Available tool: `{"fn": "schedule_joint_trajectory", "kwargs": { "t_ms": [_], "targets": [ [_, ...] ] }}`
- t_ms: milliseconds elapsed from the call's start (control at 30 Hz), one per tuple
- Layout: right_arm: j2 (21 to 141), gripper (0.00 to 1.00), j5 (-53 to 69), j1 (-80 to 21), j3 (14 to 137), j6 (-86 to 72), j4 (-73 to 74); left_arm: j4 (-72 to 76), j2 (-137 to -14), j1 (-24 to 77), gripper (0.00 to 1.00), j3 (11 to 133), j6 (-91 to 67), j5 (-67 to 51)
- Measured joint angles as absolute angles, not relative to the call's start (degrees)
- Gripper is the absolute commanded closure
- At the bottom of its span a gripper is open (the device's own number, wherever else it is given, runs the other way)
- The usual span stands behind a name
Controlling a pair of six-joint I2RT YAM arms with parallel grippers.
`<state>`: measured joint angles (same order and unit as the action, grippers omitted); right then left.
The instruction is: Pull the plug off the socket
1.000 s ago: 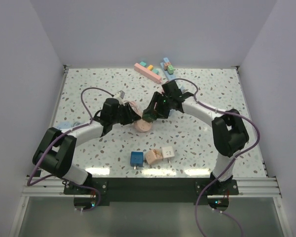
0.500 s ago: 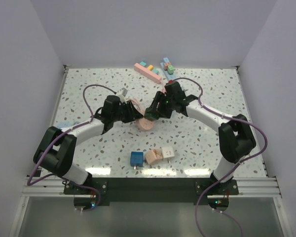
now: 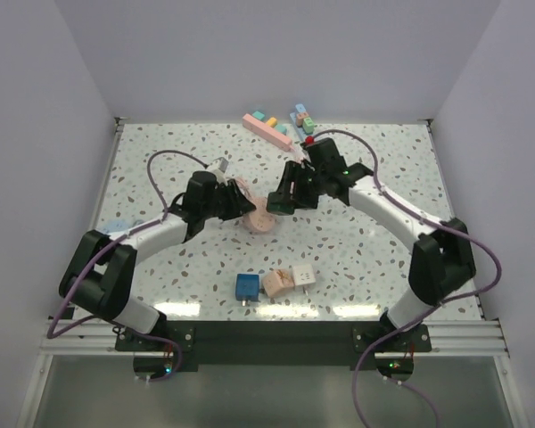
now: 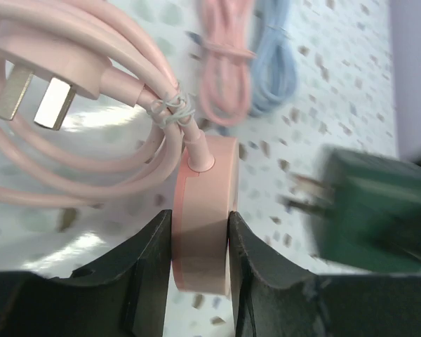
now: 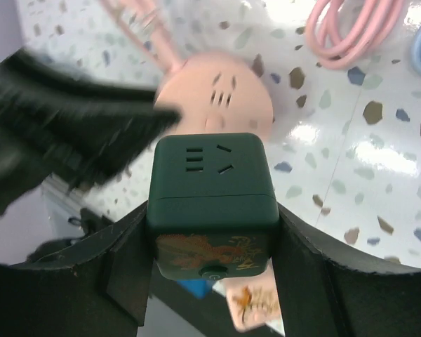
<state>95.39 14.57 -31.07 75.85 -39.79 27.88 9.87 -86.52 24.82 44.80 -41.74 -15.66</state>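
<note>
The plug's pins are already off the socket (image 3: pixel 259 222), so my right gripper will next carry the plug back and down onto the table beside the white cube.
The socket (image 3: pixel 259 222) is a round pink disc with a pink cable, and my left gripper (image 3: pixel 246 208) is shut on it. In the left wrist view its rim (image 4: pixel 203 210) sits clamped between both fingers of that gripper (image 4: pixel 200 228). The plug (image 5: pixel 214 189) is a dark green cube, and my right gripper (image 5: pixel 214 217) is shut on its sides. Its bare metal prongs (image 4: pixel 305 194) hang in the air, apart from the socket and to its right. From above, the plug (image 3: pixel 279 200) sits just right of the disc in my right gripper (image 3: pixel 282 197).
The pink cable's own plug (image 4: pixel 49 67) lies beside the coil. Pink (image 4: pixel 228 63) and blue (image 4: pixel 274 70) cable bundles lie behind. A blue (image 3: pixel 246 285), a peach (image 3: pixel 277 283) and a white cube (image 3: pixel 302 276) sit near the front. A pink power strip (image 3: pixel 267 130) lies at the back.
My right gripper has drawn back to the right and away with the green plug, and its prongs have come out of the pink socket. The left gripper has kept hold of the socket.
</note>
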Motion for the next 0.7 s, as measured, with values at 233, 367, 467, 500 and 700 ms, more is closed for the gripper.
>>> {"fn": "schedule_joint_trajectory", "kwargs": {
  "t_ms": [233, 367, 467, 500, 700],
  "targets": [
    [80.27, 1.0, 17.74, -30.81, 75.88, -35.73, 34.76, 5.8, -87.79, 21.12, 1.0, 45.3, -41.32, -5.63],
    [79.11, 1.0, 15.97, -30.76, 75.9, -33.67, 38.63, 4.38, -87.59, 21.34, 1.0, 46.13, -40.91, -4.82],
    [80.4, 1.0, 12.71, -30.74, 75.7, -31.31, 43.35, 3.07, -86.91, 21.39, 1.0, 46.52, -40.71, -4.45],
    [80.68, 1.0, 11.22, -30.72, 75.11, -30.55, 44.51, 2.7, -86.63, 21.37, 1.0, 46.65, -40.64, -4.45],
    [80.79, 1.0, 3.4, -30.52, 67.55, -27.51, 49.93, 1.76, -85.43, 18.15, 1.0, 46.81, -39.75, -6.76]
  ]
}}
